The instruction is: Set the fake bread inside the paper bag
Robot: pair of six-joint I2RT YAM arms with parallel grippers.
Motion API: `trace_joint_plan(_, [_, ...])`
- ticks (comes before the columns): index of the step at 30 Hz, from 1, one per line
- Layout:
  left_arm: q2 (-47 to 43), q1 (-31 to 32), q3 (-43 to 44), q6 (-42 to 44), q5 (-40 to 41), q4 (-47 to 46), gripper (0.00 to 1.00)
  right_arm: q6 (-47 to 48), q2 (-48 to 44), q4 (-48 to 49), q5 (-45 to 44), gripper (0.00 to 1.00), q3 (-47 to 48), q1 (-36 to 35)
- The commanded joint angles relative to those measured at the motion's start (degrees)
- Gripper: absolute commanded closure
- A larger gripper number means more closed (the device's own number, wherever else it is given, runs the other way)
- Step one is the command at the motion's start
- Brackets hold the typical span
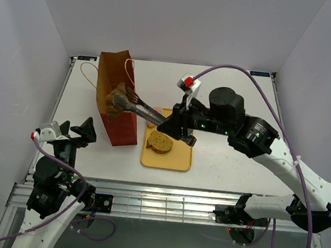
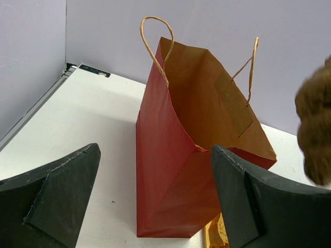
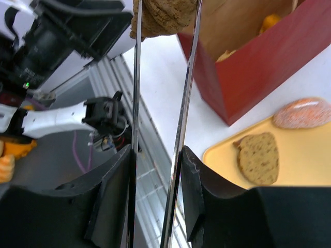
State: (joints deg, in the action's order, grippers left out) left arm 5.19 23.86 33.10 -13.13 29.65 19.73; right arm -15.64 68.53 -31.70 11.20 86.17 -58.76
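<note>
The robot's right gripper needs to move outward and toward the bag [image 1: 118,122] to release the tongs with their ends farther over the bag's opening, because the croissant hangs by the bag's near rim.
The reddish-brown paper bag [image 1: 118,122] stands upright and open at the table's left; it also shows in the left wrist view [image 2: 176,175]. My right gripper [image 1: 180,128] is shut on the silver tongs [image 1: 146,107], whose tips pinch a brown croissant [image 1: 116,100] over the bag's mouth. In the right wrist view the tongs [image 3: 183,103] run between my fingers [image 3: 158,160] up to the croissant [image 3: 165,15]. A speckled slice [image 1: 159,141] and a pink roll [image 1: 151,123] lie on the tray. An orange piece [image 3: 270,21] shows inside the bag. My left gripper [image 1: 77,132] is open and empty, left of the bag.
The flat yellow tray [image 1: 176,160] lies just right of the bag, a small gap from its base. The table's near edge with a metal rail [image 1: 158,196] runs in front. White walls close in the back and both sides.
</note>
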Motion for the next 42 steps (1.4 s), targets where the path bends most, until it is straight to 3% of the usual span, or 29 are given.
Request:
trace_joint_plan(1, [0.17,0.31,0.03,-0.06,0.76,0.49,0.02,3.42,5.2,1.65,-0.92,0.75,6.88,1.98])
trace_joint_plan(11, [0.26,0.31,-0.05,-0.06,0.32,0.4,0.02,5.62,19.79,1.56,6.02,0.75,19.2,9.36])
trace_joint_plan(15, [0.35,0.31,-0.06,0.03,0.06,0.31,0.02,5.44,23.3,1.56,7.08,0.66,20.79,10.95])
trace_joint_plan(18, [0.43,0.31,-0.06,0.03,-0.03,0.31,0.02,5.44,24.19,1.56,7.25,0.54,21.14,11.65])
trace_joint_plan(33, [0.52,0.31,-0.06,0.03,-0.38,0.23,0.02,5.62,24.1,1.29,8.84,0.4,22.46,12.36])
trace_joint_plan(37, [0.52,0.31,-0.14,0.12,-0.38,0.23,0.02,5.62,23.84,1.03,9.01,0.4,22.81,12.36])
trace_joint_plan(42, [0.52,0.31,-0.14,0.12,-0.47,0.14,0.02,5.88,20.95,1.29,11.12,0.48,21.94,12.36])
